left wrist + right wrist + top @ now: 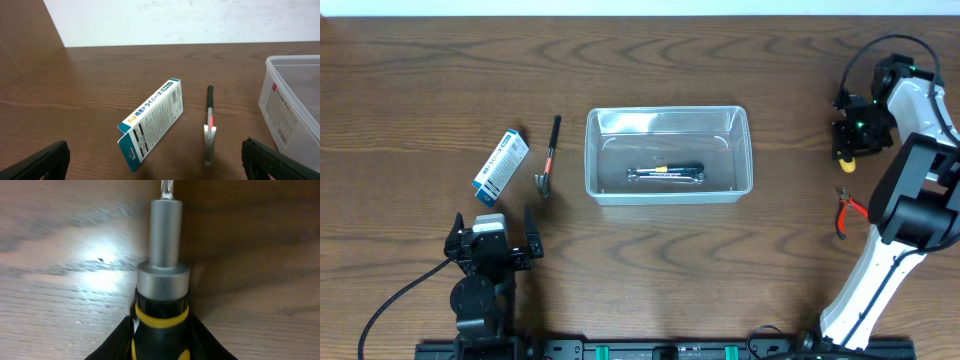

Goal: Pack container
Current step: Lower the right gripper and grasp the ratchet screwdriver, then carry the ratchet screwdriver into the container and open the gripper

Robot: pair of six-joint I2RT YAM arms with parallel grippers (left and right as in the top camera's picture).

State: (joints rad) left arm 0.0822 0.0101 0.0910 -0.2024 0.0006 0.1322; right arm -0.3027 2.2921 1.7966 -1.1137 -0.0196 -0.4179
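My right gripper will lift across to the container [667,112], which lies to its left in the overhead view, and lower to release on the container's bare bottom beside the black and yellow tool [665,173].
The clear plastic container [667,112] stands mid-table with a black and yellow tool [665,173] lying in it; its corner [295,100] shows in the left wrist view. At the far right my right gripper [850,140] is shut on a screwdriver [162,280] with a black and yellow handle and a silver shaft, low over the wood. Both fingers of the right gripper [161,345] press the handle's sides. My left gripper [492,230] stands wide open and empty near the front left. Ahead of the left gripper [157,167] lie a small hammer [210,125] and a white-and-blue box [152,120].
The hammer [548,160] and the cardboard box [501,166] lie left of the container. Red-handled pliers [848,212] rest on the table by the right gripper. A pale wall edges the table's far side.
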